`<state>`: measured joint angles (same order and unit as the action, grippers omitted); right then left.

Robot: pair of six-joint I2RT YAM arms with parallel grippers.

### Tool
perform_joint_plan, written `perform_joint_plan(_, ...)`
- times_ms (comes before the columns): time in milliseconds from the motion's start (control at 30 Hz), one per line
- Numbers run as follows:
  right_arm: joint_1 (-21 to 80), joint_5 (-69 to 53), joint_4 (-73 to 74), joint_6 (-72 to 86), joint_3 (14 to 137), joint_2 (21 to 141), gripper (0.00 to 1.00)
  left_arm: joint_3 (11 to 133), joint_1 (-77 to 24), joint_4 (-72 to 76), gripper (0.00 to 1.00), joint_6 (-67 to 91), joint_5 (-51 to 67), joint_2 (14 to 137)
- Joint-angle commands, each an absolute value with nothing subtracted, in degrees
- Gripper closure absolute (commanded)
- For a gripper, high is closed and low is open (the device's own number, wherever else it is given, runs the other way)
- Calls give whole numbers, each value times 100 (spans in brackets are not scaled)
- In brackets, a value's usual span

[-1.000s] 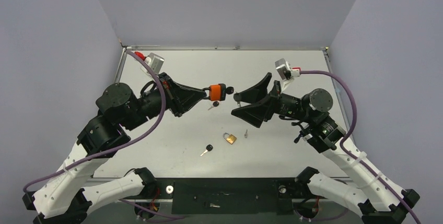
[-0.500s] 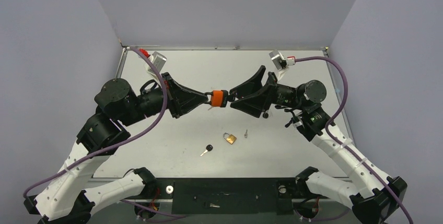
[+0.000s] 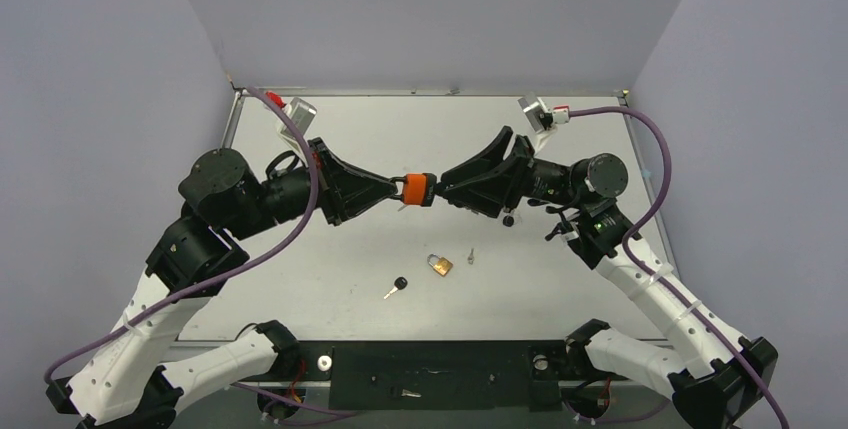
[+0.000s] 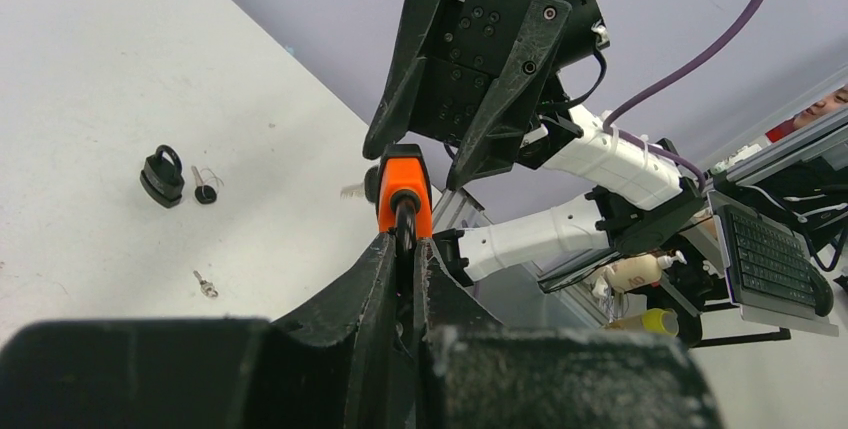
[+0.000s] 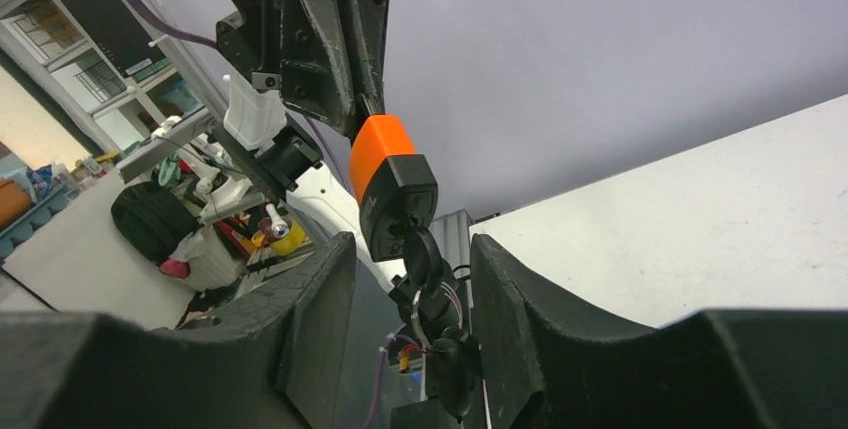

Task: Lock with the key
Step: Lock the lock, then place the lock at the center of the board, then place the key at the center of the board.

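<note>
My left gripper lowers the orange-and-black padlock to the table beyond the brass padlock next and releases the shackle, since the orange-and-black padlock hangs in midair.
An orange-and-black padlock hangs in the air over the table's middle. My left gripper is shut on its black shackle, as the left wrist view shows, with the orange body beyond the fingertips. A black-headed key sits in the padlock's keyhole, with a ring and a second key dangling from it. My right gripper is open. Its fingers straddle the key without touching it.
On the table below lie a brass padlock, a black-headed key and a small silver key. The left wrist view also shows a black padlock with a key beside it.
My right gripper has moved left from a gap away and narrowed, so its fingers now flank the key end of the padlock. My left gripper has kept the padlock almost still.
</note>
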<state>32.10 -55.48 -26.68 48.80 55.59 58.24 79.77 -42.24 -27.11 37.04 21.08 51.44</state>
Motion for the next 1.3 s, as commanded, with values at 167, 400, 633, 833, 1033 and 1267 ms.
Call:
perform_joint_plan(167, 3504, -5698, -2981, 4738, 5662, 5789, 70, 8262, -4084, -1924, 100, 3923, 2390, 5120)
perform_joint_plan(400, 3495, -5698, -2929, 4688, 5656, 5786, 100, 8247, -3977, -1947, 100, 3933, 2422, 5080)
perform_joint_plan(633, 3211, -5932, -3224, 4883, 5327, 5597, 100, 8185, -3739, -1844, 100, 3891, 2519, 5024)
perform_joint_plan(833, 2548, -6121, -3395, 5061, 4861, 5263, 100, 8148, -3028, -1644, 100, 4026, 2983, 5046)
perform_joint_plan(1033, 2247, -5251, -1566, 3828, 4721, 5130, 100, 7702, -2520, -1817, 100, 4118, 2803, 5122)
perform_joint_plan(1267, 3650, -1924, 782, 2584, 5411, 5983, 100, 5536, -2498, -1163, 100, 4593, 1951, 5306)
